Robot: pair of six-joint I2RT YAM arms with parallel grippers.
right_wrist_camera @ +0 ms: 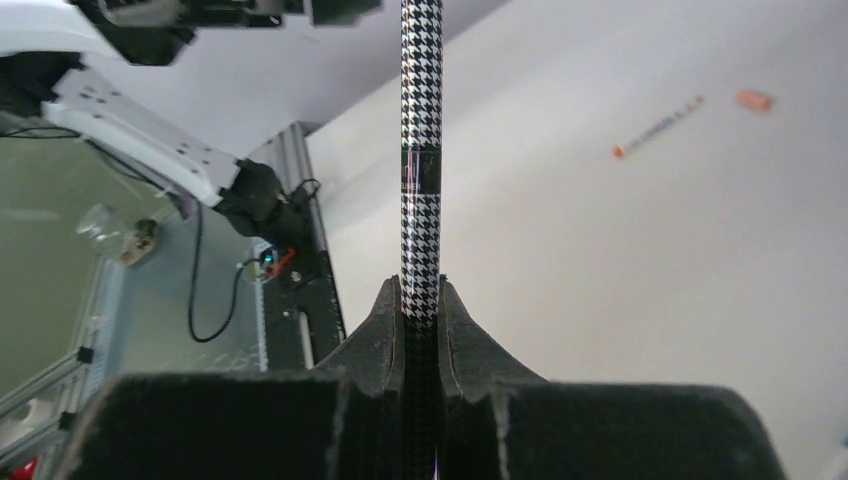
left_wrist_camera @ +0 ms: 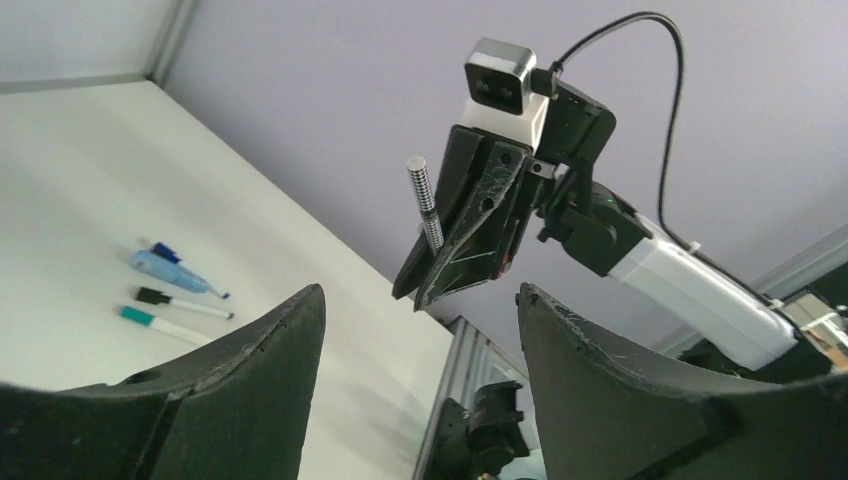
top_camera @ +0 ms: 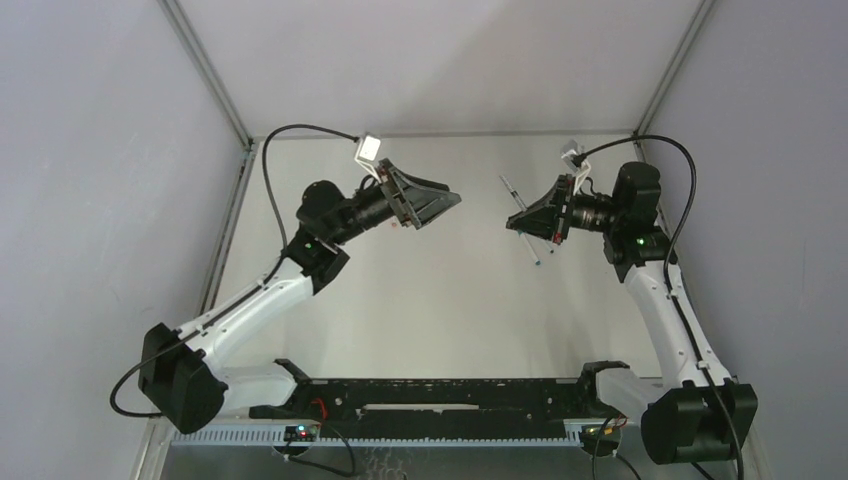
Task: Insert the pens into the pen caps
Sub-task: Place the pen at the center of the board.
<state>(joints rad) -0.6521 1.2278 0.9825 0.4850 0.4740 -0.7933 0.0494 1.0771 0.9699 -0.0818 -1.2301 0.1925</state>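
The houndstooth pen will go down next between the teal-capped and black-capped pens (left_wrist_camera: 185,303), and my right gripper will lay it there.
My right gripper (right_wrist_camera: 422,285) is shut on a thin pen with a black-and-white houndstooth barrel (right_wrist_camera: 421,150), which sticks straight out past the fingertips. In the top view this gripper (top_camera: 514,222) hovers right of centre, and the pen (top_camera: 510,190) pokes out of it. My left gripper (top_camera: 457,199) faces it from the left, open and empty, with its fingers (left_wrist_camera: 270,360) wide apart. A light-blue pen (left_wrist_camera: 165,269), a black-capped white pen (left_wrist_camera: 185,303) and a teal-capped white pen (left_wrist_camera: 160,323) lie on the table. A thin orange-tipped pen (right_wrist_camera: 655,128) and a salmon-pink cap (right_wrist_camera: 754,99) lie apart on the table.
The table is white, with grey walls on three sides and metal frame rails at the corners. A black rail (top_camera: 430,400) runs between the arm bases along the near edge. In the top view, the teal-capped white pen (top_camera: 533,252) on the table shows just below my right gripper.
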